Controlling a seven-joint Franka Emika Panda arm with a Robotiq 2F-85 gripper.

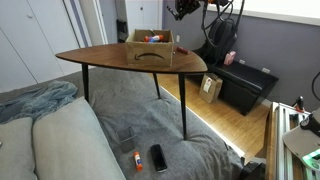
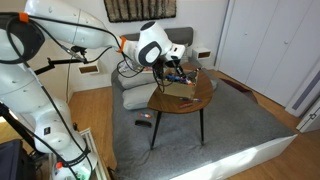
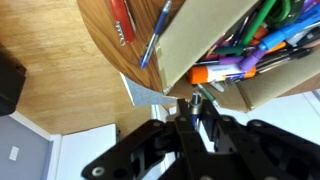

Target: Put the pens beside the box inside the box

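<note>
The thin blue pen hangs at the box's edge, so my gripper will next move from that edge over the coloured pens inside, then lower toward them.
The tan open-topped box (image 3: 200,35) stands on the round wooden table (image 3: 100,35) and holds several coloured pens. It shows in both exterior views (image 1: 150,48) (image 2: 185,88). On the table beside the box lie a red pocket knife (image 3: 121,25) and a blue pen (image 3: 155,35). My gripper (image 3: 197,112) is shut on a thin blue pen with a silver tip (image 3: 196,103). It hangs above the box's edge (image 1: 181,10) (image 2: 172,70).
On the grey rug lie a black phone-like object (image 1: 158,157) and an orange-capped glue stick (image 1: 135,160). A black bench (image 1: 245,85) and a small tan paper bag stand on the wood floor past the table. Grey cushions (image 1: 50,130) lie in front.
</note>
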